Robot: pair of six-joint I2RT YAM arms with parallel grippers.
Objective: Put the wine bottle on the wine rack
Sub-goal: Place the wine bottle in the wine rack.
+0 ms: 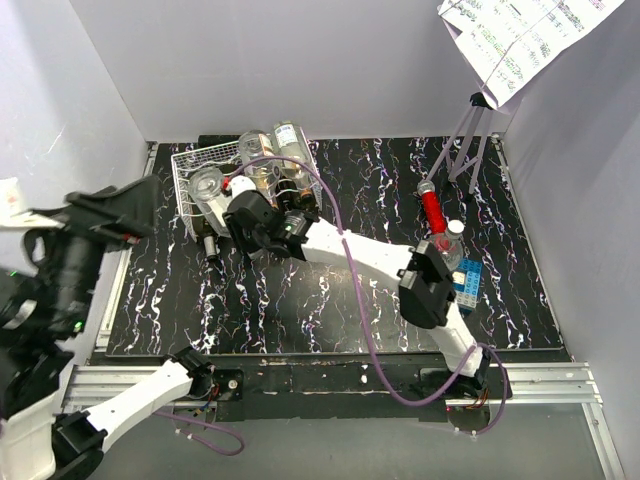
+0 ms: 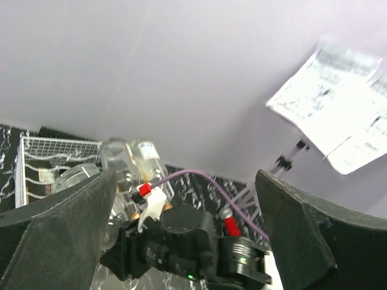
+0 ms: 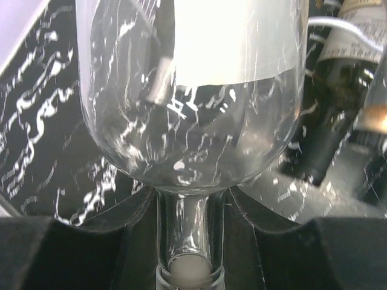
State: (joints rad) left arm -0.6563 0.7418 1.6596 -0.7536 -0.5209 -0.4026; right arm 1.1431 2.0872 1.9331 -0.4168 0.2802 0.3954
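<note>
I should move the bottle held in my right gripper outward toward the other clear bottles, then down onto the rack, since its base sits short of theirs.
The wine bottle [image 3: 193, 90] is clear glass with a white label, and its neck [image 3: 184, 235] sits between my right gripper's fingers [image 3: 72, 254]. From above, my right gripper [image 1: 230, 212] reaches over the near side of the white wire wine rack [image 1: 184, 168] and is shut on that bottle [image 1: 207, 186]. Whether the bottle rests in a cradle I cannot tell. Other bottles [image 1: 288, 140] lie on the rack. My left gripper [image 1: 105, 210] hangs raised at the left, open and holding nothing [image 2: 187, 232]. The rack [image 2: 54, 148] also shows in its view.
A dark bottle [image 3: 326, 133] lies just right of the held one. A red bottle [image 1: 432, 208], a small white-capped bottle [image 1: 454, 238] and a blue box [image 1: 467, 284] sit on the mat's right side. A paper sheet [image 1: 520, 35] hangs on a stand at the back right.
</note>
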